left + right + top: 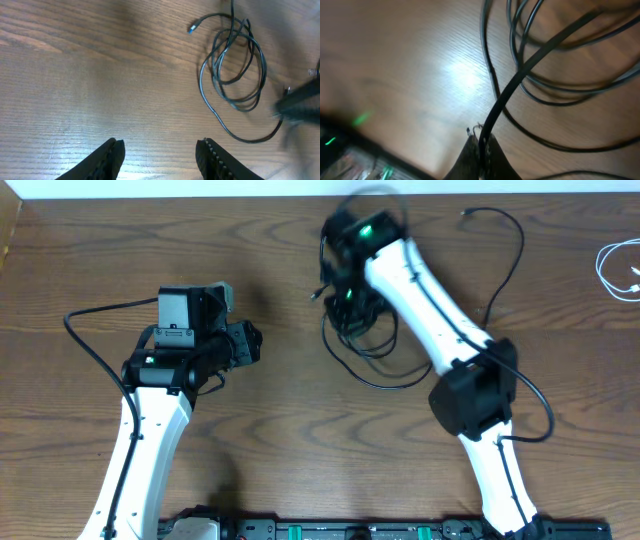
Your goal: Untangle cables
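Note:
The robot needs to draw its right gripper up and to the right in the overhead view, toward the held cable's own free end (466, 212), and let go, since the cable it holds crosses the coil.
A tangle of thin black cables (365, 345) lies coiled at the table's middle back; it also shows in the left wrist view (235, 75), with a small blue-tipped plug (192, 28). My right gripper (345, 292) is over the coil and shut on one black cable (520, 75), which runs up from between its fingertips (482, 142). Another black cable (500, 250) loops to the right of the arm. A white cable (620, 270) lies at the far right edge. My left gripper (160, 150) is open and empty above bare wood, left of the coil (250, 340).
The right arm's body (470, 390) crosses the table diagonally over the coil's right side. The left arm (150, 430) with its own thick black wire (90, 340) stands at the left. A rail with equipment (400, 530) runs along the front edge.

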{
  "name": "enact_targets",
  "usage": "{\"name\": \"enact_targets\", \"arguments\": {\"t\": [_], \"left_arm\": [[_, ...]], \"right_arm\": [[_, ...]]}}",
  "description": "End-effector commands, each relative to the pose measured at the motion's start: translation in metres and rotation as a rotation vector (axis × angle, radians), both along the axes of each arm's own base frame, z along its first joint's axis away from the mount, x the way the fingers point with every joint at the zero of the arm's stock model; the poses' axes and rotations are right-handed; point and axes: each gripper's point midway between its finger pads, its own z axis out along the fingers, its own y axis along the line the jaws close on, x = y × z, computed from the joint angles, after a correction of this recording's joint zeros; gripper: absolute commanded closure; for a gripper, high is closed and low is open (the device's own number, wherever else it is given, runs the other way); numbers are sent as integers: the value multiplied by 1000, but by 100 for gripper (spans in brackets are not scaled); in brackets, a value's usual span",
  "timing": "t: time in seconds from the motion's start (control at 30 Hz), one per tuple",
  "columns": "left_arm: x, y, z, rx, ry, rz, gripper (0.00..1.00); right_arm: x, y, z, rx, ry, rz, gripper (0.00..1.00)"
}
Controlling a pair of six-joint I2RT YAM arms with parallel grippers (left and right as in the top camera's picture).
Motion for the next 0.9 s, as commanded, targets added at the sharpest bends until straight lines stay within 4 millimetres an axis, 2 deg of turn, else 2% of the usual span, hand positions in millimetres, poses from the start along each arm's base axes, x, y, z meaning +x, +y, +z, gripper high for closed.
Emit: {"name": "enact_targets", "arguments": {"t": [0.0,0.07,0.1,0.13,0.17,0.3,0.37,0.43,0.57,0.77,0.87], "left_arm": [[2,-2,3,-11,-9,-2,49],[3,-2,4,-11,-14,-3,49],[4,-3,4,-13,-16,-4,38],[4,-3,5,-16,-20,-6,34],[7,-6,7,-28,-34,-14,28],[13,-23,19,-88,-99,-112,22],[16,-32,27,-117,-141,-171,21],[18,-43,35,-148,-185,-238,20],[17,-70,45,-181,-261,-396,20],[3,-119,53,-155,-367,-634,18],[-5,-145,61,-164,-413,-712,14]], "right_arm": [[17,10,79,262,-155,96,99],[21,0,149,405,-323,107,99],[21,-6,168,429,-372,101,99],[20,-12,183,444,-412,94,99],[17,-24,208,462,-481,82,99],[2,-54,258,487,-613,48,99],[-6,-69,276,490,-662,26,99],[-9,-83,288,490,-691,-16,99],[-7,-98,293,486,-701,-76,99],[-2,-100,281,471,-662,-89,99],[0,-100,271,460,-626,-95,99]]}}
